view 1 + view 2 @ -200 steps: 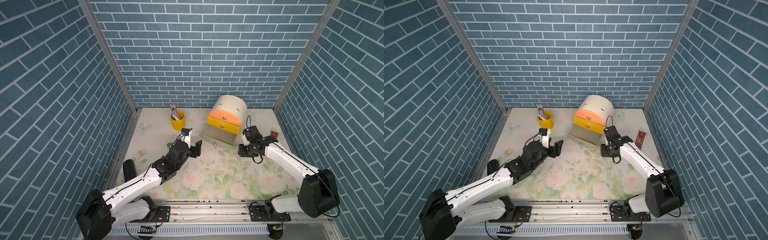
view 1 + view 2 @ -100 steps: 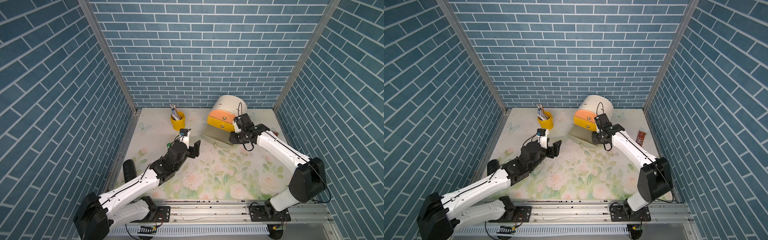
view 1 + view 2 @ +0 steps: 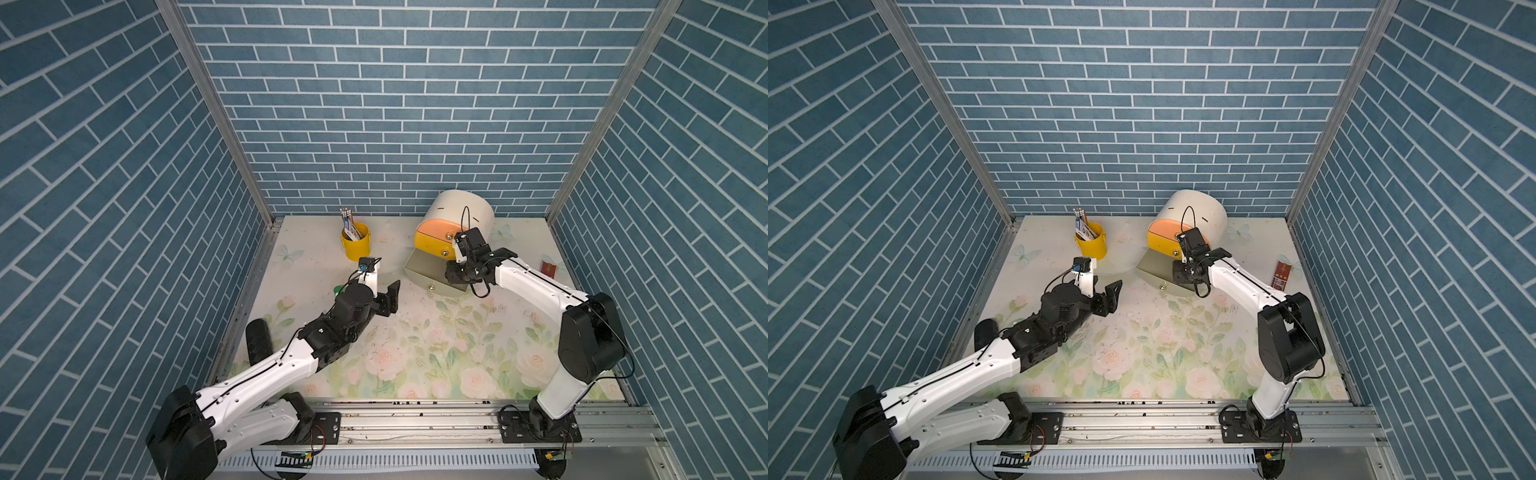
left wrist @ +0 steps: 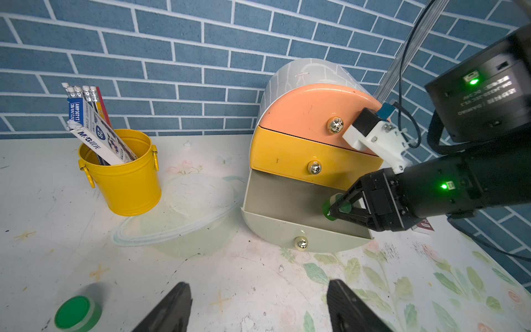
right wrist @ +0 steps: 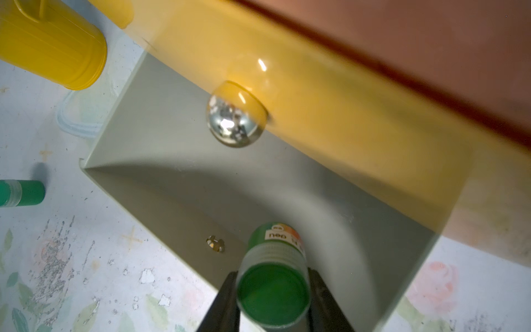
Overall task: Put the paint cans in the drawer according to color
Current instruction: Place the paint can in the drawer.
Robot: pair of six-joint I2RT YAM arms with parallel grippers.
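Observation:
I need to move my right gripper down toward the bottom of the grey tray behind its knob (image 3: 434, 272) (image 5: 242, 202) next and let go of the green paint can, because the open grey tray looks bare below the can.
The drawer (image 3: 457, 210) is a white round-topped chest with peach, yellow-orange and grey fronts. Its grey bottom tray (image 4: 275, 230) is pulled out and looks bare inside (image 5: 201, 184). My right gripper (image 5: 273, 290) is shut on a green paint can (image 5: 273, 276), holding it over the right part of that tray (image 3: 424, 270). The left wrist view shows the same paint can (image 4: 327, 208) between the black fingers. Another green paint can (image 4: 77, 313) stands on the mat (image 3: 339, 288) left of my left gripper (image 4: 258, 307), which is open and holds nothing.
A yellow cup of pencils (image 3: 355, 247) stands left of the chest near the back wall. A small red box (image 3: 548, 269) lies by the right wall. A black oblong object (image 3: 257, 345) rests at the mat's left edge.
My right arm has carried the green paint can from in front of the chest's right side leftward and slightly up over the open grey tray. The left arm has barely moved.

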